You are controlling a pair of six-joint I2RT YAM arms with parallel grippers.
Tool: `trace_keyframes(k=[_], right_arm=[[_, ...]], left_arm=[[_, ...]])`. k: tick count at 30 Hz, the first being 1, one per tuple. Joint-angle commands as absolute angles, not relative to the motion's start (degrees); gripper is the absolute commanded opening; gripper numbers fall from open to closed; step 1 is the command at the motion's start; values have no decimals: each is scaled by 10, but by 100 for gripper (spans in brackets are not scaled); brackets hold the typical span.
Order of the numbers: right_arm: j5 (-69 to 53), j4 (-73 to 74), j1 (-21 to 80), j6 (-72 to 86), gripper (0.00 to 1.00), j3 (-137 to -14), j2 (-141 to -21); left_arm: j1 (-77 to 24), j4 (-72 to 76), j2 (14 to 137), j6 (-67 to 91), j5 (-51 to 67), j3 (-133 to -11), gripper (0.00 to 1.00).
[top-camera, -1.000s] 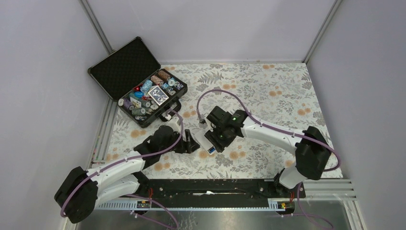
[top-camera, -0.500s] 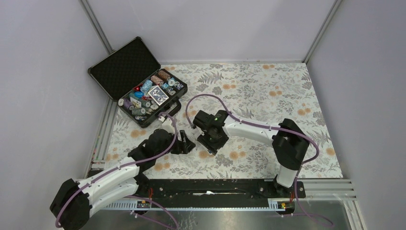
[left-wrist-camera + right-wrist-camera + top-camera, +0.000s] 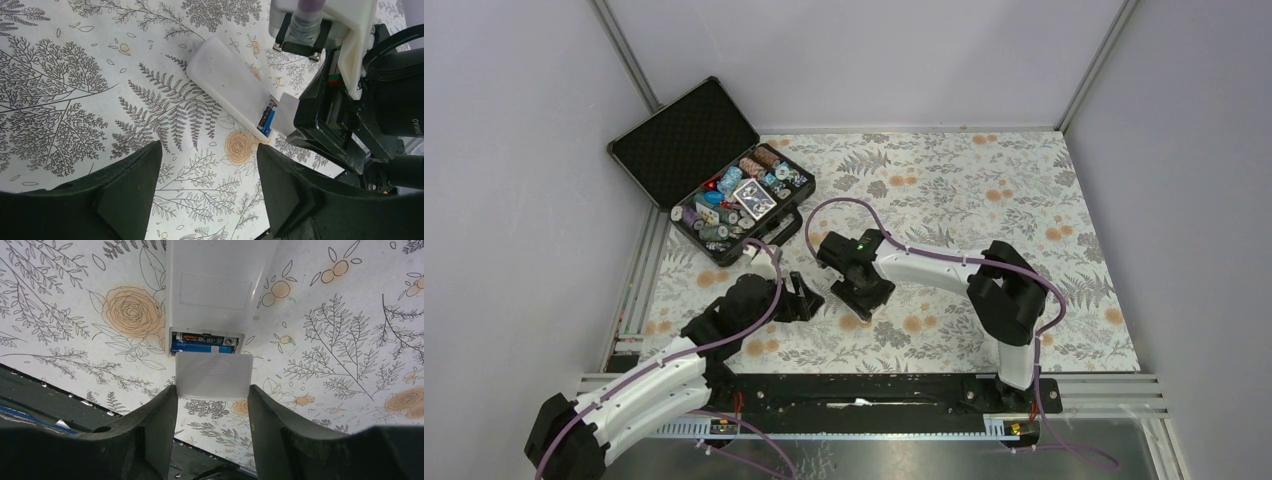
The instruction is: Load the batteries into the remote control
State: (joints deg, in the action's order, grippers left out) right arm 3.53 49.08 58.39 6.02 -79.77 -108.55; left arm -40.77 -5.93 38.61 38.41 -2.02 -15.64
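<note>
My right gripper needs to move down toward the remote next, slide the cover over the open battery compartment and let go of it, because both batteries are in place but still uncovered.
The white remote control lies back up on the floral mat. Its battery compartment is open at the near end, with a blue battery and a dark reddish battery lying in it. My right gripper is shut on the loose white battery cover, holding it by its two side edges against the compartment's end. In the left wrist view the remote lies ahead of my open, empty left gripper, with the right gripper's body at its right. In the top view the right gripper hides the remote.
An open black case of poker chips and cards stands at the back left of the mat. The left gripper sits close beside the right one. A black rail runs along the near edge.
The right arm has folded and its gripper has shifted left and down over the remote's end. The left arm has drawn back a little to the left.
</note>
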Motion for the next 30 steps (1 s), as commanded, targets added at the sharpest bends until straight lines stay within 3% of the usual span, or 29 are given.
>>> trace_keyframes(k=[1,30], right_arm=[[53,506,588,72,24,-820,-1097],[36,484,588,120,24,-830,-1114]], left_arm=[[-406,-51,379,380,-35,-152,74],[-406,-47,374,383,-25,-149,74]])
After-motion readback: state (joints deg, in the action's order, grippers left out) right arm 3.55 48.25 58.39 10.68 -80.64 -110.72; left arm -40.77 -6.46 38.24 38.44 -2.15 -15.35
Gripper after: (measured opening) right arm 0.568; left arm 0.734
